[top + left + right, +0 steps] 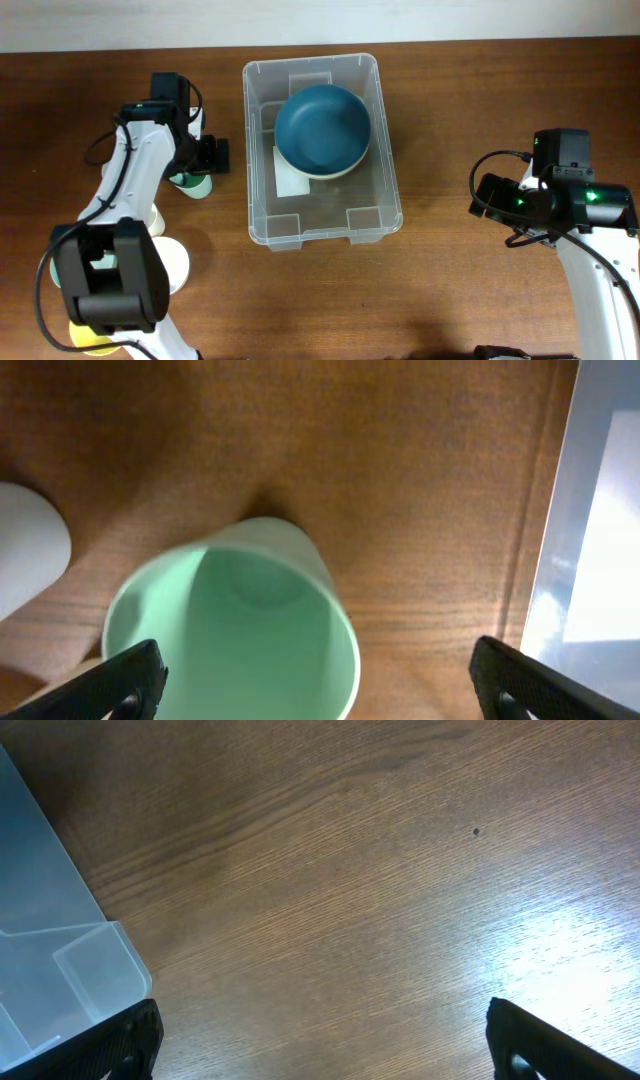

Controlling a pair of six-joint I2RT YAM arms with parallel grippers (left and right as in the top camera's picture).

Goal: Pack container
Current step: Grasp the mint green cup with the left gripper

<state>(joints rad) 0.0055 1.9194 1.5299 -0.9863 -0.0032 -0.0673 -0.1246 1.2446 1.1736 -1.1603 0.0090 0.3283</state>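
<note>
The rim's container-facing edge point(208, 179) point(351, 642) on the mint green cup is my left gripper's target. The gripper should move down onto it, slightly toward the container.
The clear plastic container point(385, 190) stands in the middle of the table with a dark blue bowl point(322, 128) in its far half and a white label on its bottom. Its wall shows in the left wrist view point(600, 540) and its corner in the right wrist view point(60, 960). My left gripper point(318, 685) is open over a mint green cup point(235, 630) that stands upright left of the container, seen from overhead point(196, 184). The cup lies between the fingers, nearer the left one. My right gripper point(322, 1040) is open and empty over bare wood right of the container.
A white cup point(172, 262) and a pale yellow cup point(154, 221) stand at the front left, with a yellow cup point(88, 342) at the table's front edge under the left arm base. A white cup shows in the left wrist view point(25, 550).
</note>
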